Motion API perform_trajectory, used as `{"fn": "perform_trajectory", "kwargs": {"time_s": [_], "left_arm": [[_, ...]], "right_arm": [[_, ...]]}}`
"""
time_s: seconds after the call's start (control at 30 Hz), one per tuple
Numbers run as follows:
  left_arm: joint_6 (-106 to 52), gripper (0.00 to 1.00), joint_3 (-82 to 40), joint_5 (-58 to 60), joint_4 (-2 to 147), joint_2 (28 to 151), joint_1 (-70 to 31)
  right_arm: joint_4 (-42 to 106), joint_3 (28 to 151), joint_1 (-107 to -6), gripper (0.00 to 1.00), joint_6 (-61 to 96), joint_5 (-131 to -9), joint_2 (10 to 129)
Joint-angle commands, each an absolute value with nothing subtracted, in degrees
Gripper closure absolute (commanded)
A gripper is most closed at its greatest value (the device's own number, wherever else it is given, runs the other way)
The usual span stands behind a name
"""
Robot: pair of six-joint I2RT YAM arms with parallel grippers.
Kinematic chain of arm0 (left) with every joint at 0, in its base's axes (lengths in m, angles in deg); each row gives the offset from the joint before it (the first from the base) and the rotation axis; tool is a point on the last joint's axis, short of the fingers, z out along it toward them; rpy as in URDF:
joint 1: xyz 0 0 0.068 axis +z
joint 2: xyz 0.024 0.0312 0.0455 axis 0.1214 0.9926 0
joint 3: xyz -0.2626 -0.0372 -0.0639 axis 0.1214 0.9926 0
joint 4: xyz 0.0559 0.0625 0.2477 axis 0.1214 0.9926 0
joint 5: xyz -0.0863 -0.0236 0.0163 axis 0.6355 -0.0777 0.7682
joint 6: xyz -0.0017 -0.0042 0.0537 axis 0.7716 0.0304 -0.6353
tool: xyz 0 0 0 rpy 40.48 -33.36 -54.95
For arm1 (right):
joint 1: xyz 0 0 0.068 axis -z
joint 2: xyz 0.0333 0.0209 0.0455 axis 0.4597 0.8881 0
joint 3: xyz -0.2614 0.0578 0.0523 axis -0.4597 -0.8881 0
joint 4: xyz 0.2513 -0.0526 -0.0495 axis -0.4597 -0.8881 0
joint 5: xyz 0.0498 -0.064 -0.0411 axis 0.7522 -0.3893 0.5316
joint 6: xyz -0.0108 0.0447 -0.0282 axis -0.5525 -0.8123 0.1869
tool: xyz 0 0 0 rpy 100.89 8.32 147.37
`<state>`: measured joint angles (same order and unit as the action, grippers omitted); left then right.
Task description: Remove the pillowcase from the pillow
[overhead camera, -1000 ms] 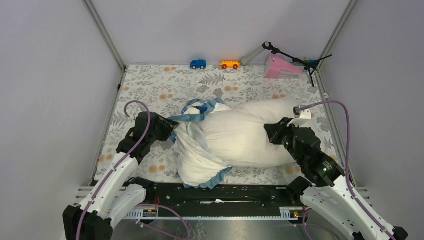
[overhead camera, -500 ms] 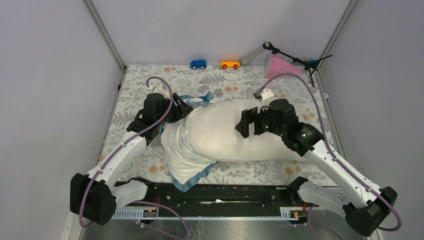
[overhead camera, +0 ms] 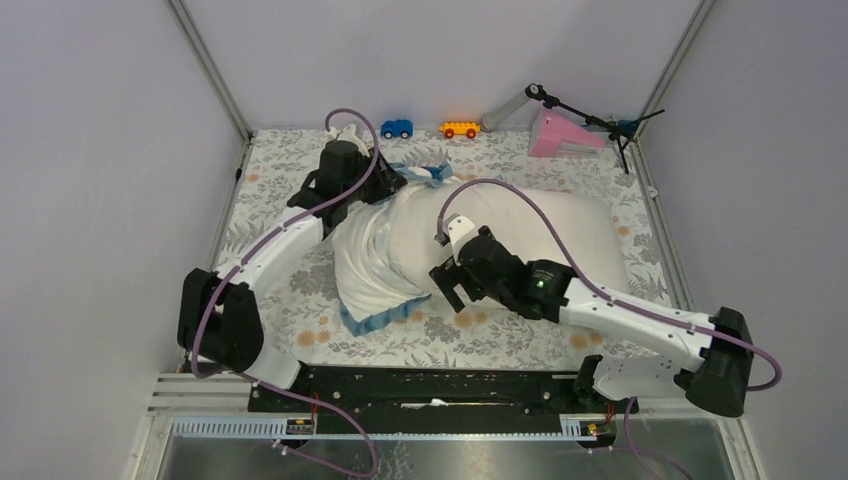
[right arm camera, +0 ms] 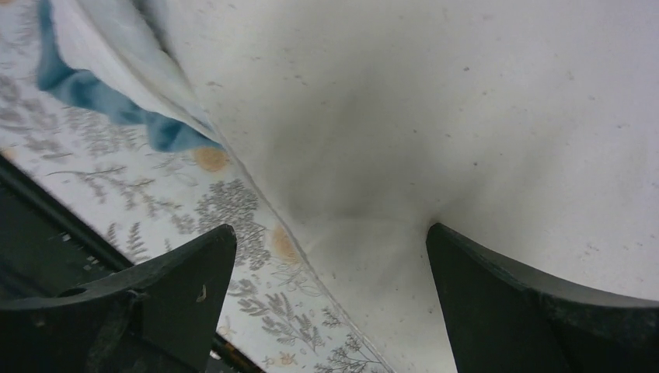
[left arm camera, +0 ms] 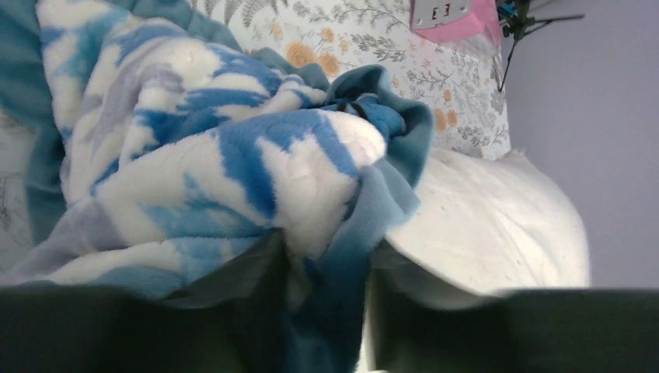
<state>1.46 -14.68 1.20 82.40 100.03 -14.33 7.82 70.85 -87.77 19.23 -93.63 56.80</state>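
The right gripper lowers onto the bare pillow beside the pillow's front seam next, since its open fingers already stand over cloth clear of the pillowcase.
The plain cream-white pillow [overhead camera: 545, 225] lies across the middle and right of the table. The pillowcase [overhead camera: 375, 255], white with blue edging, is bunched over the pillow's left end. My left gripper [overhead camera: 395, 184] is at the back of that bunch. In the left wrist view it [left arm camera: 326, 311] is shut on a fold of the blue-and-white pillowcase [left arm camera: 194, 148], with the bare pillow [left arm camera: 497, 225] to the right. My right gripper [overhead camera: 450, 290] stands open at the pillow's front edge. In its wrist view the gripper [right arm camera: 330, 233] straddles the seam of the pillow [right arm camera: 435, 109], holding nothing.
The floral table cloth [overhead camera: 290, 170] covers the table. A blue toy car [overhead camera: 397, 128], an orange toy car [overhead camera: 460, 129], a pink wedge [overhead camera: 560, 137] and a black stand [overhead camera: 585, 115] sit along the back edge. A black rail [overhead camera: 430, 385] runs along the front.
The left arm has carried the pillowcase's edge toward the back of the table. The right gripper let go of the pillow's right end, opened wide and swung left to the pillow's front edge.
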Motion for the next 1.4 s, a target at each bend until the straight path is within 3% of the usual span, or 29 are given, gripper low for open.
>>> {"fn": "perform_trajectory", "kwargs": {"time_s": [0.0, 0.07, 0.13, 0.43, 0.67, 0.73, 0.83, 0.9, 0.97, 1.1, 1.17, 1.37], "left_arm": [[-1.9, 0.46, -18.87, -2.28, 80.64, 95.01, -17.25], [-2.02, 0.29, -17.6, -5.73, 83.93, 92.48, -18.1], [-1.88, 0.22, -15.31, -10.58, 88.78, 89.41, -19.12], [0.7, 0.14, -0.24, -16.23, 101.48, 70.68, -25.7], [4.81, 0.01, 10.31, -14.18, 96.9, 64.26, -27.39], [4.79, 0.01, 11.0, -13.06, 94.81, 66.61, -27.39], [4.91, 0.01, 11.4, -15.73, 93.54, 70.03, -27.31], [5.5, 0.02, 12.31, -17.83, 93.17, 71.72, -26.86], [6.15, 0.08, 14.38, -17.98, 91.56, 72.51, -25.62], [9.11, 0.47, 20.92, -18.13, 88.21, 69.55, -20.51], [10.7, 0.62, 24.17, -18.38, 87.17, 66.23, -17.55], [12.01, 0.74, 27.19, -20.69, 88.66, 60.66, -12.68]], "right_arm": [[14.18, 69.58, -87.93, 0.01, 16.12, -106.34, 60.19], [15.47, 69.65, -87.61, 0.01, 14.94, -107.08, 62.17], [16.95, 69.27, -87.02, 0.0, 14.27, -106.97, 63.64], [20.75, 66.23, -82.08, 0.01, 10.88, -102.55, 69.08], [24.68, 64.99, -82.12, 0.1, 10.67, -97.66, 68.3], [24.25, 65.48, -82.12, 0.23, 11.11, -96.48, 68.52], [22.96, 65.84, -82.12, 0.65, 11.1, -96.46, 68.58], [22.62, 65.3, -82.12, 0.87, 10.59, -97.65, 67.79], [22.58, 64.47, -82.12, 1.0, 10.16, -99.2, 66.34], [21.24, 63.63, -81.57, 1.0, 8.82, -105.19, 62.23], [20.44, 62.98, -79.89, 1.0, 8.08, -107.15, 58.85], [20.1, 60.25, -72.7, 1.0, 6.29, -109.91, 43.58]]}}
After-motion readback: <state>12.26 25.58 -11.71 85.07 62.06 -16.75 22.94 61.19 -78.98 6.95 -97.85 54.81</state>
